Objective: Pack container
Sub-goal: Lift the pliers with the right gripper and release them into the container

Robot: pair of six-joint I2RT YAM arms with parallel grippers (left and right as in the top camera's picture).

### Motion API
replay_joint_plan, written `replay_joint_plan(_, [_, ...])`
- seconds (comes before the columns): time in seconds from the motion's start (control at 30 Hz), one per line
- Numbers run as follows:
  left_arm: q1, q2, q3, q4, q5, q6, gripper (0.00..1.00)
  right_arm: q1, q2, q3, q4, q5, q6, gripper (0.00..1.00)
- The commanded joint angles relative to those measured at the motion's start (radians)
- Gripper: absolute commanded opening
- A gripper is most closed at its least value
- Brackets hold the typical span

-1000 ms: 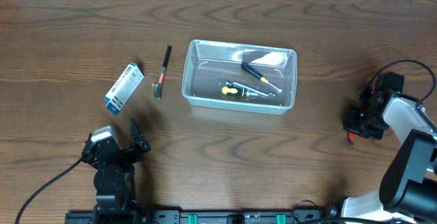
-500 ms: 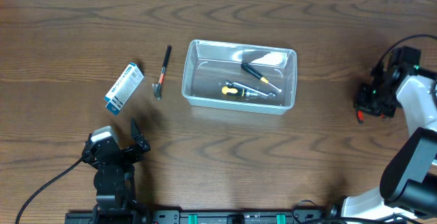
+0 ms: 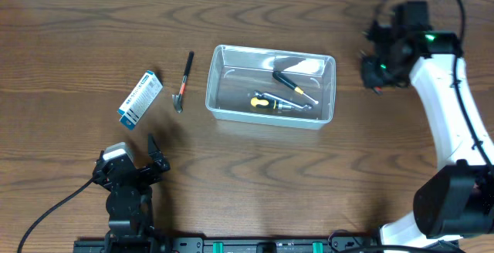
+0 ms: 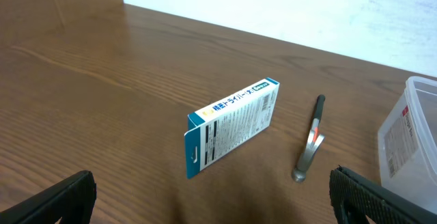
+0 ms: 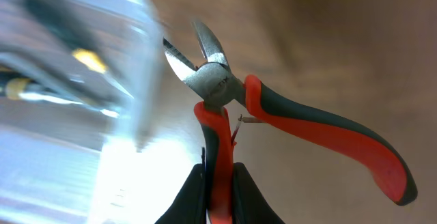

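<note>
My right gripper moves over the container's screwdrivers next and down to release the side cutters, since the container lies to its left in the overhead view.
The clear container (image 3: pixel 211 91) sits mid-table, holding a black-handled screwdriver (image 3: pixel 292 85) and a yellow-and-black screwdriver (image 3: pixel 270 102). My right gripper (image 3: pixel 377 72) is shut on one red-and-black handle of the side cutters (image 5: pixel 222 91), held in the air just right of the container's right end. In the right wrist view the container (image 5: pixel 75 80) is blurred at the left, and the right gripper (image 5: pixel 218 176) pinches the handle. My left gripper (image 4: pixel 215 207) is open and empty at the near left of the table, also seen in the overhead view (image 3: pixel 135 160).
A blue-and-white cardboard box (image 3: pixel 140 98) lies left of the container, also in the left wrist view (image 4: pixel 232 125). A small hammer (image 3: pixel 184 81) lies between the box and the container, also in the left wrist view (image 4: pixel 311 142).
My right arm has swung from the table's right edge up and to the left, carrying the side cutters close to the container's right end. The left arm has not moved.
</note>
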Motion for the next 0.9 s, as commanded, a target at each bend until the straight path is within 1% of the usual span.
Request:
replay_joint_plan(0.0, [0.003,-0.006,-0.023,-0.008,-0.005,0.006,0.98,0.106,-0.002,0.086,-0.007,0.013,-0.074,0.01])
replay_joint_plan(0.17, [0.003,-0.006,-0.023,-0.008,-0.005,0.006,0.98,0.262,-0.002,0.129,0.010,0.023,-0.142,0.01])
replay_joint_plan(0.3, [0.003,-0.006,-0.023,-0.008,-0.005,0.006,0.98,0.377,-0.001,0.129,0.039,0.092,-0.191,0.01])
replay_joint_plan(0.4, [0.003,-0.006,-0.023,-0.008,-0.005,0.006,0.98,0.439,0.000,0.129,0.076,0.153,-0.203,0.01])
replay_joint_plan(0.47, [0.003,-0.006,-0.023,-0.008,-0.005,0.006,0.98,0.470,0.007,0.129,0.103,0.155,-0.254,0.01])
replay_joint_plan(0.57, [0.003,-0.006,-0.023,-0.008,-0.005,0.006,0.98,0.491,0.024,0.129,0.128,0.155,-0.295,0.01])
replay_joint_plan(0.73, [0.003,-0.006,-0.023,-0.008,-0.005,0.006,0.98,0.483,0.088,0.128,0.137,0.155,-0.294,0.01])
replay_joint_plan(0.87, [0.003,-0.006,-0.023,-0.008,-0.005,0.006,0.98,0.480,0.173,0.128,0.137,0.154,-0.294,0.01])
